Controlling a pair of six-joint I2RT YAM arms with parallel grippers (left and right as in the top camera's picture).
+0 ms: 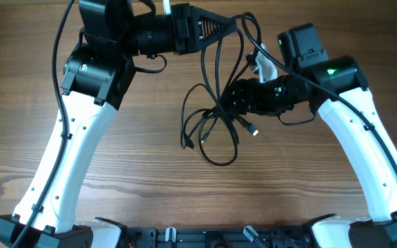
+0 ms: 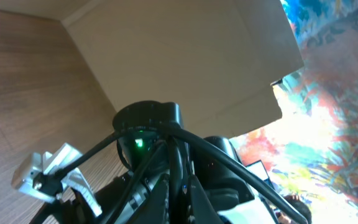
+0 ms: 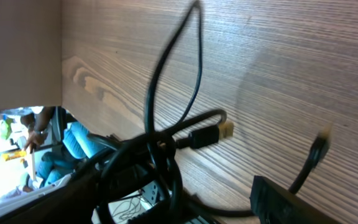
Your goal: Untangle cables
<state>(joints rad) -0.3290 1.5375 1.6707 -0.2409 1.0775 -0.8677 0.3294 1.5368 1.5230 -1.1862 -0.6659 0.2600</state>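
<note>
I need to pull down and to the left in the overhead view with my left gripper next, away from the tangle, and release the strands, because bare wood lies that way.
Several thin black cables [image 1: 216,134] hang tangled above the table's middle, with a metal-tipped plug [image 1: 252,129] at their right. My left gripper [image 1: 222,29] points right at the far side, raised and shut on cable strands that run down into the tangle. In the left wrist view, strands [image 2: 178,158] pass between the closed fingers [image 2: 182,202]. My right gripper [image 1: 227,96] reaches in from the right, over the tangle's top. In the right wrist view, its fingers [image 3: 210,208] stand apart with cable loops [image 3: 166,106] round the left one. A gold-tipped plug [image 3: 219,132] hangs above the wood.
The wooden table [image 1: 116,179] stretches out round the tangle. A white bracket [image 1: 264,65] on the right arm sits close to the raised strands and also shows in the left wrist view [image 2: 48,171]. Both arm bases stand at the near edge.
</note>
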